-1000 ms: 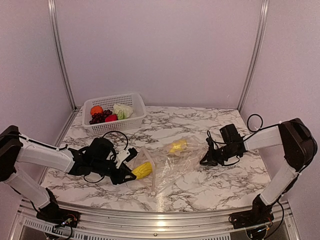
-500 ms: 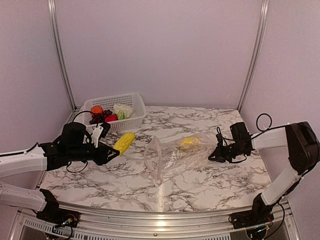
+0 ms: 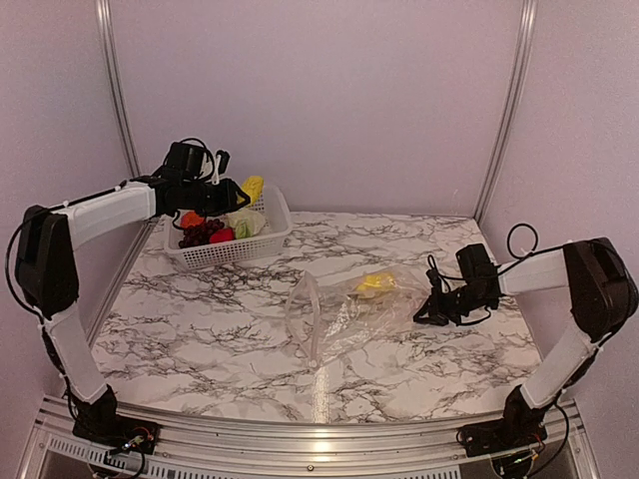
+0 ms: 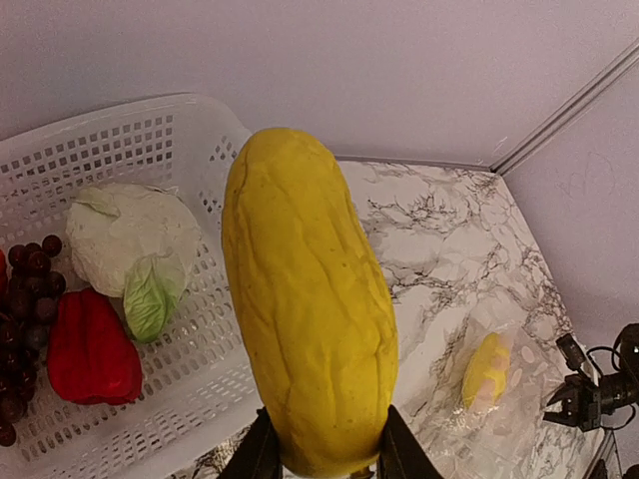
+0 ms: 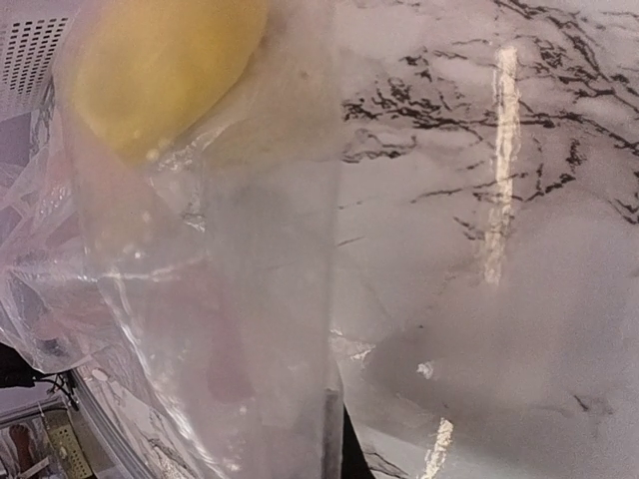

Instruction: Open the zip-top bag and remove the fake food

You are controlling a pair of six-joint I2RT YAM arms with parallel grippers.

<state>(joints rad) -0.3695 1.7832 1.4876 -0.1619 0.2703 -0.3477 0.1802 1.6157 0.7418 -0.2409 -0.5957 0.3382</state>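
Observation:
My left gripper goes down and to the right in the top view next and releases over the basket's bottom (image 3: 271,223) (image 4: 212,296) beside the cabbage, as that spot is empty.
My left gripper (image 3: 237,196) hangs over the white basket, shut on a long yellow fake food piece (image 3: 253,187). In the left wrist view this yellow piece (image 4: 305,299) stands between the jaws of the left gripper (image 4: 319,454). The clear zip-top bag (image 3: 349,309) lies mid-table with its mouth open to the left and one yellow piece (image 3: 375,283) inside. At the bag's right end my right gripper (image 3: 427,307) is shut on the plastic. The right wrist view shows the bag film (image 5: 230,299) pinched at the right gripper (image 5: 334,449), and the yellow piece (image 5: 160,70) beyond.
The white mesh basket (image 3: 262,194) stands at the back left by the wall. It holds an orange (image 3: 190,219), purple grapes (image 4: 25,289), a red piece (image 4: 90,349) and a white-green cabbage (image 4: 130,239). Metal posts rise in both back corners.
My left arm has carried the yellow piece from the front left of the table up and back to above the basket. The right gripper has kept hold of the bag, drawing it slightly right.

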